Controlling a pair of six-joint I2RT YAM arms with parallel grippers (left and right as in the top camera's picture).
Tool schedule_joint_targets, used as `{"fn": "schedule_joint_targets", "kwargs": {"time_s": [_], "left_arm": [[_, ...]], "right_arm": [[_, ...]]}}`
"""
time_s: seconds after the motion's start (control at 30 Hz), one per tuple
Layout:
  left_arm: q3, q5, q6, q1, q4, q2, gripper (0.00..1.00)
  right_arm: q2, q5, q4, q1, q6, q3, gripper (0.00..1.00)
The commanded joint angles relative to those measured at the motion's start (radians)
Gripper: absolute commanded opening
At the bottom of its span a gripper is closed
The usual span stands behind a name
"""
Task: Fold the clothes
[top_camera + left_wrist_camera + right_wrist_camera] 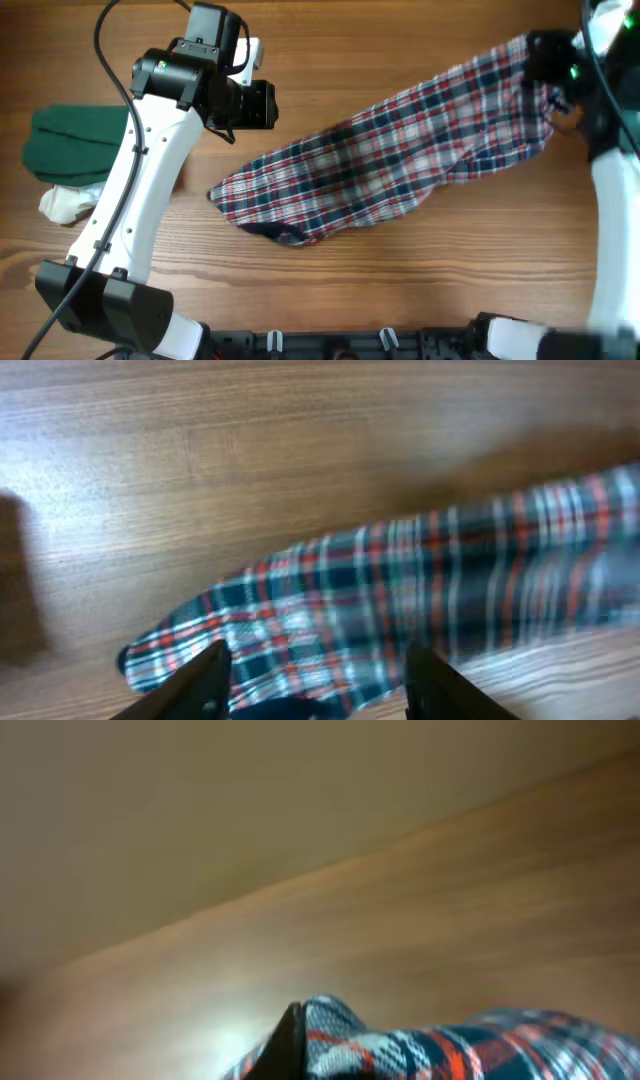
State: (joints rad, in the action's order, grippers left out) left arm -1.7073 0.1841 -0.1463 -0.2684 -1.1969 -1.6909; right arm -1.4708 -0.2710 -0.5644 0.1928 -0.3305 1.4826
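Next, my open left gripper moves down and back onto the shirt's near edge (320,232) (364,695) beside the shirt's dark flap, since bare wood there leaves that edge exposed.
A red, white and navy plaid shirt (400,150) lies stretched across the wooden table from the middle to the far right. My right gripper (545,55) is shut on the shirt's far right end and holds it lifted; the plaid cloth (420,1050) fills the bottom of the right wrist view beside one dark finger. My left gripper (255,105) is open and empty above the table, left of the shirt. In the left wrist view its two dark fingers (315,685) frame the shirt's left end (330,610).
A folded dark green garment (75,145) lies at the far left, with a cream cloth (68,203) just below it. Bare wood shows along the table's front.
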Motion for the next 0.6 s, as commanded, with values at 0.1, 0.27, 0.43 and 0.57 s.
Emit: {"fn": "schedule_joint_targets", "kwargs": {"time_s": [0.1,0.27,0.43,0.57], "left_arm": [[-0.011,0.003,0.011,-0.005,-0.016,-0.007,0.6],[-0.011,0.04,0.012,-0.017,-0.142,-0.007,0.51],[0.051,0.041,0.012,-0.157,-0.179,-0.007,0.44],[0.272,-0.076,-0.162,-0.328,-0.082,-0.007,0.41]], "right_arm": [[-0.382,0.137,0.077,0.028,-0.167,0.003,0.05],[-0.396,0.086,-0.117,0.037,-0.035,0.003,0.75],[-0.302,0.086,-0.268,0.037,-0.031,0.003,0.84],[-0.247,0.086,-0.319,0.037,-0.005,0.003,0.86]]}}
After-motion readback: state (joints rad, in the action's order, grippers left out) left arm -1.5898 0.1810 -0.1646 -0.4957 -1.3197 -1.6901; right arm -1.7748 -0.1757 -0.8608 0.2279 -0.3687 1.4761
